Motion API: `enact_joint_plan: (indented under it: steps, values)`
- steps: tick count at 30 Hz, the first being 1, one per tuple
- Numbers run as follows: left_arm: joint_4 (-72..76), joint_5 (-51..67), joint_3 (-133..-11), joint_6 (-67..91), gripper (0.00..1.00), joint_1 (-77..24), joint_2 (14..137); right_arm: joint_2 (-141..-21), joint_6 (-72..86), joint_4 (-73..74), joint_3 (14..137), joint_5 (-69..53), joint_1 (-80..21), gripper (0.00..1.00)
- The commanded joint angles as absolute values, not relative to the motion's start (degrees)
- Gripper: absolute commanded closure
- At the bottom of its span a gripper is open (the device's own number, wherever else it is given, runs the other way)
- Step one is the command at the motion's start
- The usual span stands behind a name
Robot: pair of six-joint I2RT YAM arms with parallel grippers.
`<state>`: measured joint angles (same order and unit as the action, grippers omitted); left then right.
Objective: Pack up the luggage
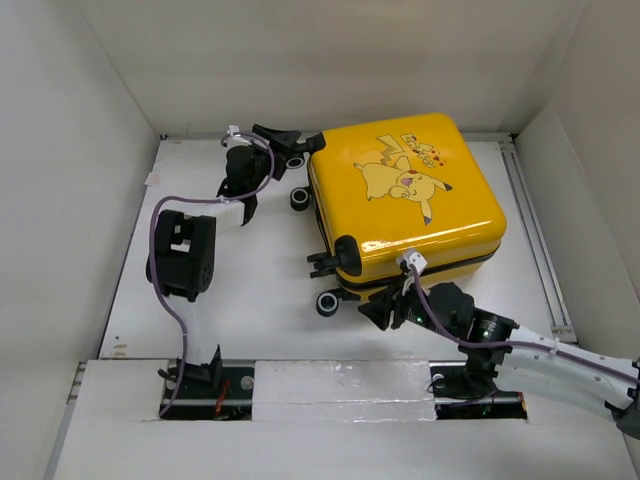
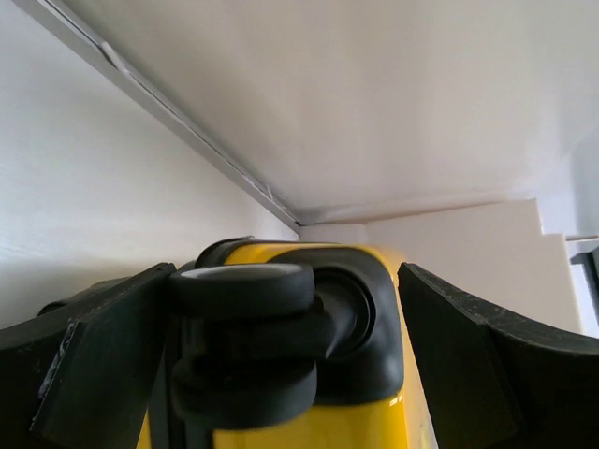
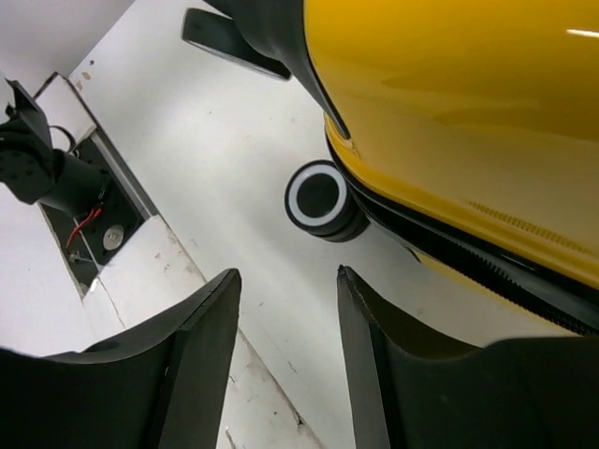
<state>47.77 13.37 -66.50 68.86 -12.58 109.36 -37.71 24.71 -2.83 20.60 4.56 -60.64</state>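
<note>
The left gripper will next move toward the luggage's far corner and close on the black spinner wheel [image 2: 245, 337], which is already between its wide-open fingers.
The luggage [image 1: 410, 195], a glossy yellow hard-shell suitcase with a Pikachu print, lies flat and closed on the white table. My left gripper [image 1: 292, 142] is at its far left corner. In the left wrist view that gripper [image 2: 285, 273] stands wide open, with a black spinner wheel [image 2: 245, 337] between the fingers; the right finger [image 2: 487, 365] is clear of the corner. My right gripper [image 1: 380, 312] sits at the near edge of the case. There, in the right wrist view, it [image 3: 287, 276] is open over bare table, just short of another wheel [image 3: 318, 199] and the yellow shell [image 3: 449, 94].
White walls enclose the table on three sides. A metal rail [image 1: 535, 240] runs along the right edge. Black wheels [image 1: 328, 303] stick out on the suitcase's left side. The arm bases [image 1: 200, 385] sit in a slot at the near edge.
</note>
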Motion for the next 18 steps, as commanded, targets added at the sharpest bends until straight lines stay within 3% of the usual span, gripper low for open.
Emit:
enact_joint_plan:
  steps: [1,4,8,9,12,14,18]
  values:
    - [51.9,15.8,-71.9,73.6,0.02,-12.0,111.3,-36.0,26.7,-1.4,20.1,6.8,-60.4,0.48]
    - [51.9,15.8,-76.2,75.6,0.07,-12.0,114.6,-34.9,27.2,-0.9,20.1,7.3,-60.4,0.48]
    - [52.7,16.4,-78.3,78.5,0.23,-12.0,117.2,-32.4,29.6,3.4,19.5,12.9,-60.4,0.47]
    - [53.3,16.4,-78.3,78.5,0.42,-12.0,117.9,-30.7,31.4,4.5,19.5,14.1,-60.4,0.47]
    - [54.0,15.6,-78.3,79.2,0.71,-12.0,118.6,-27.6,34.0,7.6,18.8,18.8,-60.4,0.45]
    - [54.0,15.6,-78.3,79.2,0.97,-12.0,118.6,-24.6,35.3,11.2,18.8,21.6,-60.4,0.44]
    - [56.3,14.4,-74.6,78.1,1.0,-10.8,117.1,-22.5,36.8,15.6,19.9,25.3,-60.4,0.39]
